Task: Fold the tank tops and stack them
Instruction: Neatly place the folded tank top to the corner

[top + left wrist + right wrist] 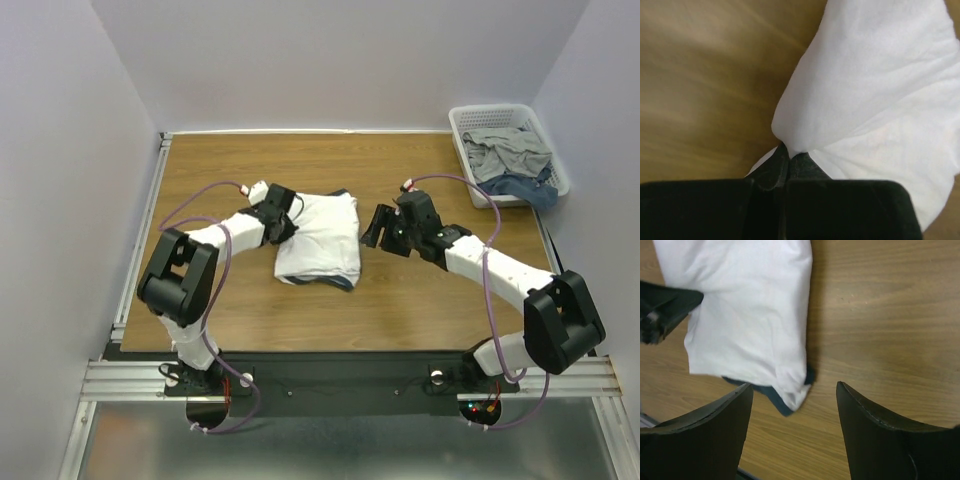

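Next, the left gripper carries the tank top to the table's bare far corner, outward and to the gripper's left in the top view, and releases it there.
A white tank top (322, 238) with navy trim lies folded in the middle of the wooden table. My left gripper (288, 222) is at its left edge, shut on a pinch of the white cloth (788, 152); the tank top (875, 90) spreads away to the right of the pinch. My right gripper (375, 228) hovers just right of the tank top, open and holding nothing. In the right wrist view the tank top (750, 315) shows a navy-edged corner between the spread fingers (725, 412) of my right gripper (793, 385). The chest print is hidden.
A white basket (488, 107) stands at the back right corner with grey cloth (505, 150) and blue cloth (530, 188) in it. Bare wood (440, 290) runs in front of and beside the tank top. Walls close in the table on three sides.
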Tool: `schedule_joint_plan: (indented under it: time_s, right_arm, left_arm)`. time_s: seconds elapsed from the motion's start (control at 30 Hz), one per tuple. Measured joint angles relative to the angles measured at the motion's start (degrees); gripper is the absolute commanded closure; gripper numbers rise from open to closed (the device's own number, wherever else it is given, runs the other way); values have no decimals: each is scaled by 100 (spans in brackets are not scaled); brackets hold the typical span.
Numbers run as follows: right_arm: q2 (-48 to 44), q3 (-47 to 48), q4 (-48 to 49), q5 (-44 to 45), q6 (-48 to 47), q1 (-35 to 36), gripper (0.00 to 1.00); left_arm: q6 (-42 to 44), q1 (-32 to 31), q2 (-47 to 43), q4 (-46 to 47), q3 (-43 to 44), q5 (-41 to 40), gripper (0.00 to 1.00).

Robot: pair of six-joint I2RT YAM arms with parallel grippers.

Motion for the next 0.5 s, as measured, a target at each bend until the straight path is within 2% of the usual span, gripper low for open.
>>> schedule_joint_plan:
  time_s: [0.17,0.5]
  right_arm:
    - [0,446,-52,-205,-144,0,25]
    - [-74,507,-315,-341,-417,0,25]
  left_arm:
    - [1209,697,1128,-581,1523,-691,100]
    - [3482,1657,3268,-1578,4905,-2151,100]
